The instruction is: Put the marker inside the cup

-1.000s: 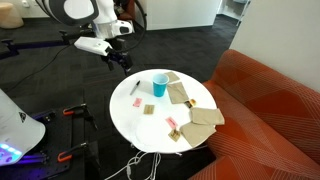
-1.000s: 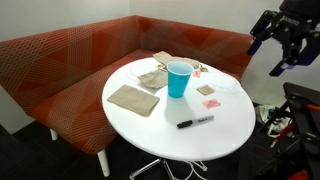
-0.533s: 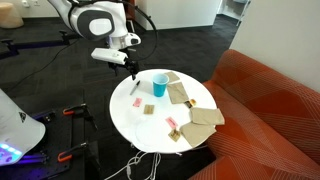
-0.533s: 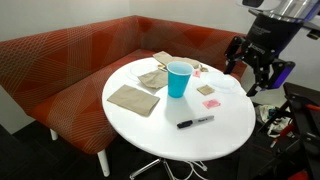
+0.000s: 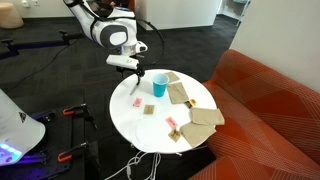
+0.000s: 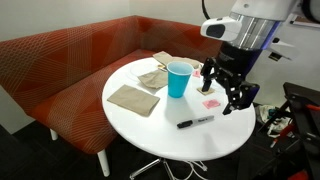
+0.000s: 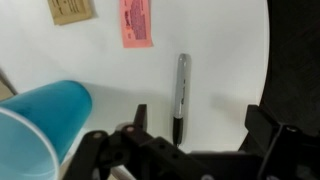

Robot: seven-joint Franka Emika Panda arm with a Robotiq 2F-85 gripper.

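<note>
The marker lies flat below my open fingers, so I will lower my gripper to the tabletop, bring them around the marker's dark end (image 6: 184,125) (image 7: 178,131) and close there.
The marker (image 6: 196,122) is a thin dark and silver stick lying flat on the round white table (image 6: 150,135), near its edge. It also shows in the wrist view (image 7: 182,92) and in an exterior view (image 5: 136,88). The light-blue cup (image 6: 179,78) stands upright near the table's middle, seen too in an exterior view (image 5: 159,85) and at the left of the wrist view (image 7: 40,125). My gripper (image 6: 228,98) hangs open and empty above the marker, beside the cup. In the wrist view its fingers (image 7: 200,125) straddle the marker's dark end.
Tan flat pieces (image 6: 134,98) lie on the table's far side by the red sofa (image 6: 70,60). Small pink-red pieces (image 6: 211,103) lie near the marker; one shows in the wrist view (image 7: 136,22). A wheeled base (image 5: 20,130) stands beside the table.
My gripper has moved from off the table's side in over the table and lower, to above the marker. The marker and cup have not moved.
</note>
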